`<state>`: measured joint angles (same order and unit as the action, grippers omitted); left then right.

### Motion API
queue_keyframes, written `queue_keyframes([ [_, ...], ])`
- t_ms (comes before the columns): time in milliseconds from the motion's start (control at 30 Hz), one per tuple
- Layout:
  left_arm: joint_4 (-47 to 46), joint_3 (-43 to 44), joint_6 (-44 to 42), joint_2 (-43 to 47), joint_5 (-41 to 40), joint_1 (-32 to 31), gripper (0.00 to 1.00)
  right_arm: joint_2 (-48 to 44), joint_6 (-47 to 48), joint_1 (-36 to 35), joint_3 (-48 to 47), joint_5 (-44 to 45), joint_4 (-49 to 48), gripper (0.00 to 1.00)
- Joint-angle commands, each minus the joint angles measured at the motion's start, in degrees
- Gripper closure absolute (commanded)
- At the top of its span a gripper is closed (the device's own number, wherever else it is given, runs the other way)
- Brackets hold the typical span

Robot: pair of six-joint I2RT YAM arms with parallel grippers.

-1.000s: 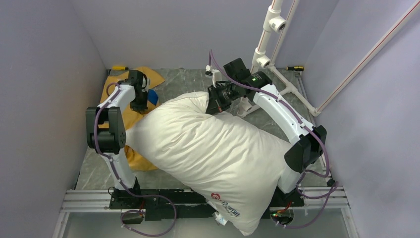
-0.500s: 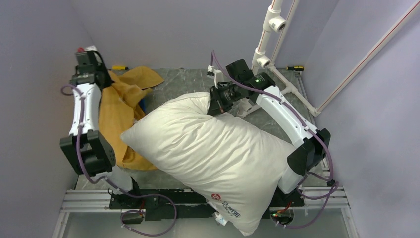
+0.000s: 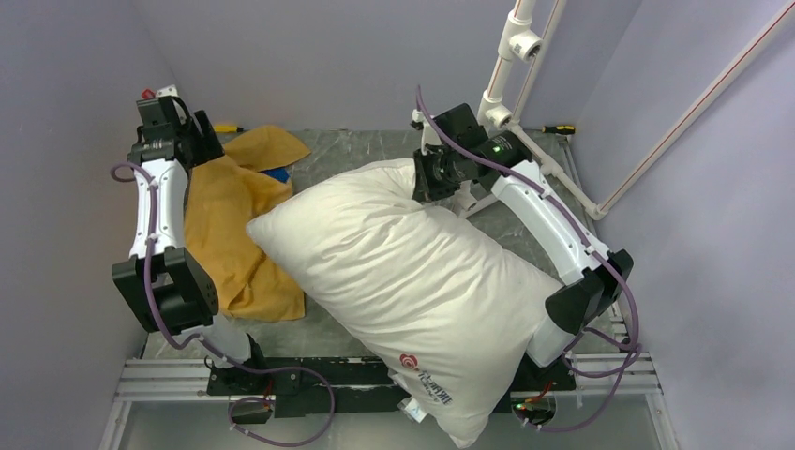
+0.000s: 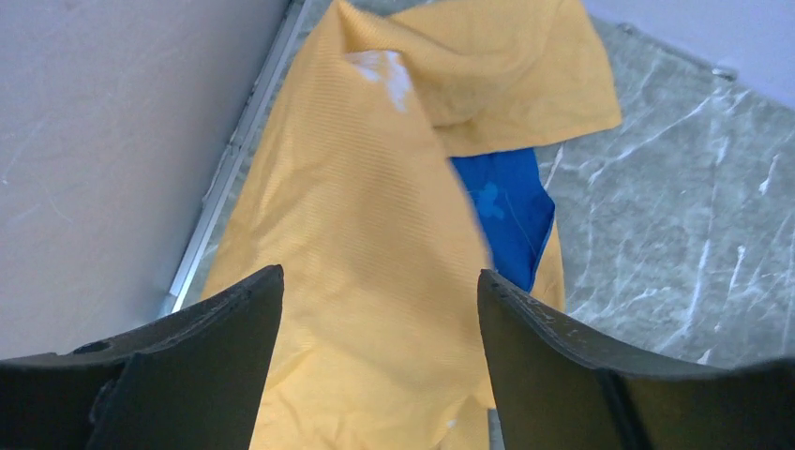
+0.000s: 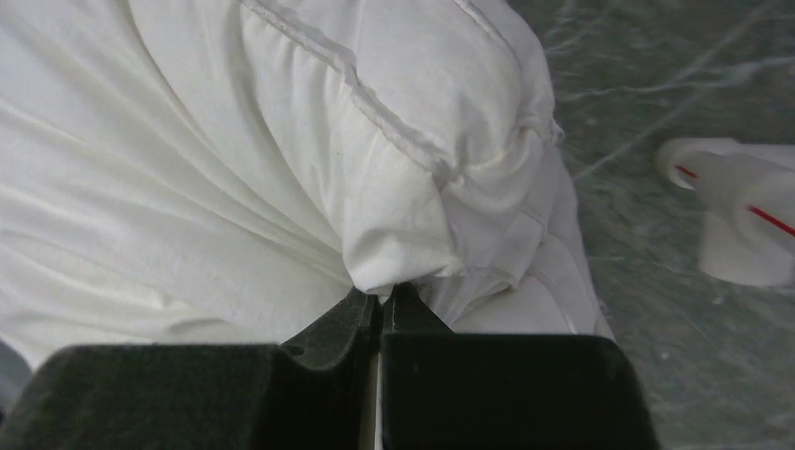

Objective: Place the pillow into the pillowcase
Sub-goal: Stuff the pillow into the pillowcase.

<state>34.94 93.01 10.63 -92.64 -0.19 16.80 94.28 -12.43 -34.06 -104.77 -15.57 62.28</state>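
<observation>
I need to move my left gripper back, down and to the right in the top view, onto the pillowcase's fold near the blue lining [image 4: 463,361], because the pillowcase's edge lies loose.
The pillow [image 3: 412,291], big, white and plump, lies diagonally across the table, its red logo end hanging over the near edge. My right gripper [image 3: 419,178] is shut on its far corner; in the right wrist view the jaws [image 5: 382,298] pinch a fold of the pillow [image 5: 234,169]. The pillowcase [image 3: 234,234] lies orange side up at the left, a bit of blue lining [image 3: 275,174] showing. My left gripper [image 3: 200,150] hangs above its far end, open, with nothing between the fingers [image 4: 216,356]. Below them lies the pillowcase [image 4: 375,216].
A white pipe frame [image 3: 511,84] stands at the back right, its foot [image 5: 741,216] near the right gripper. Two yellow screwdrivers [image 3: 225,128] [image 3: 560,129] lie along the back edge. The side walls stand close. An aluminium rail [image 3: 159,380] runs along the near edge.
The left gripper lifted the pillowcase up and to the far left, then opened and let it go; the fabric is still settling. The right gripper has pulled the pillow's corner to the right.
</observation>
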Motion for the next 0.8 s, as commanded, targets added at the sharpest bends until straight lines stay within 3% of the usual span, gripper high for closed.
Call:
queue_keyframes([
  [0,0.8,-1.9,-5.0,1.2,-2.2,-2.2,0.20,-2.3,-5.3,-0.1,-4.6,14.7,12.9,1.00],
  [200,6.3,-6.4,-11.4,2.4,-3.5,-10.5,0.23,0.7,-7.2,0.0,-11.5,22.4,8.1,1.00],
  [433,12.1,-14.8,-11.0,7.7,-4.0,-16.2,0.26,2.8,-9.6,1.9,-12.2,29.5,1.3,1.00],
  [633,12.4,-20.7,-7.8,10.6,-6.3,-18.0,0.26,6.0,-14.0,7.3,-12.7,26.7,-1.8,1.00],
  [767,10.6,-23.0,-6.9,7.7,-8.2,-18.0,0.28,6.9,-15.6,10.0,-11.9,25.0,-3.1,1.00],
])
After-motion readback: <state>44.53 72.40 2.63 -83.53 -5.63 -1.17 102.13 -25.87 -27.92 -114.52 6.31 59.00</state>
